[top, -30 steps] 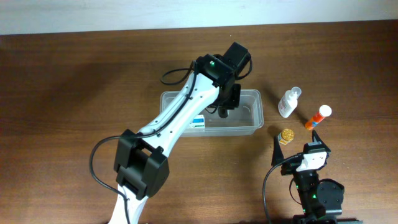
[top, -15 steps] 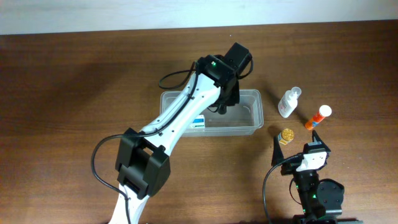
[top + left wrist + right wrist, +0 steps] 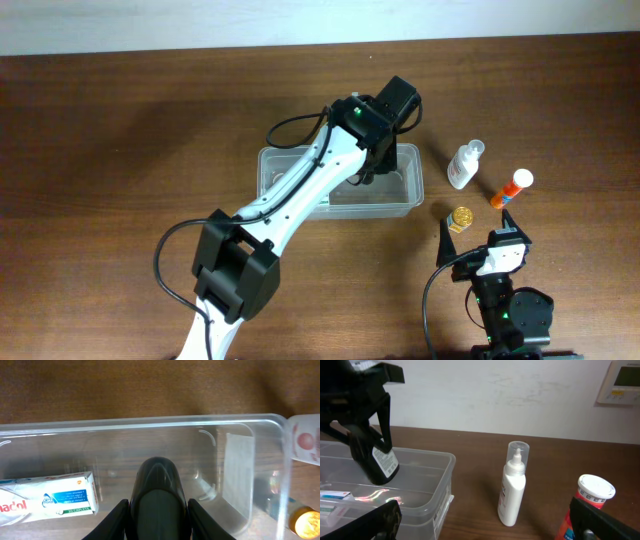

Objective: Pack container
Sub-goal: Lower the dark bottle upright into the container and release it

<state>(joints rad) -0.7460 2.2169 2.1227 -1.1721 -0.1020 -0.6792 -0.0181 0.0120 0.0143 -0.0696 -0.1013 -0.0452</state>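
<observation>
The left gripper moves down into the clear container (image 3: 409, 192) next and releases the dark bottle. The container's bare bottom beside the white medicine box lies below the gripper, hence this move.
The clear container (image 3: 409, 192) lies mid-table, seen from inside in the left wrist view (image 3: 260, 425). A white medicine box (image 3: 50, 500) lies flat at its left end. My left gripper (image 3: 367, 172) hangs over the container's right half, shut on a dark bottle (image 3: 158, 491) with a white label (image 3: 384, 462). The bottle hangs with its lower end near the height of the container's rim. My right gripper (image 3: 478, 224) rests near the table's front edge, open and holding nothing (image 3: 487, 525).
To the right of the container stand a white spray bottle (image 3: 463, 165) (image 3: 512, 491), an orange tube with a white cap (image 3: 510, 188) (image 3: 589, 505) and a small gold-lidded jar (image 3: 460, 218). Bare brown wood surrounds them.
My left gripper has shifted to the right above the container, carrying the dark bottle with it. The right arm has stayed still.
</observation>
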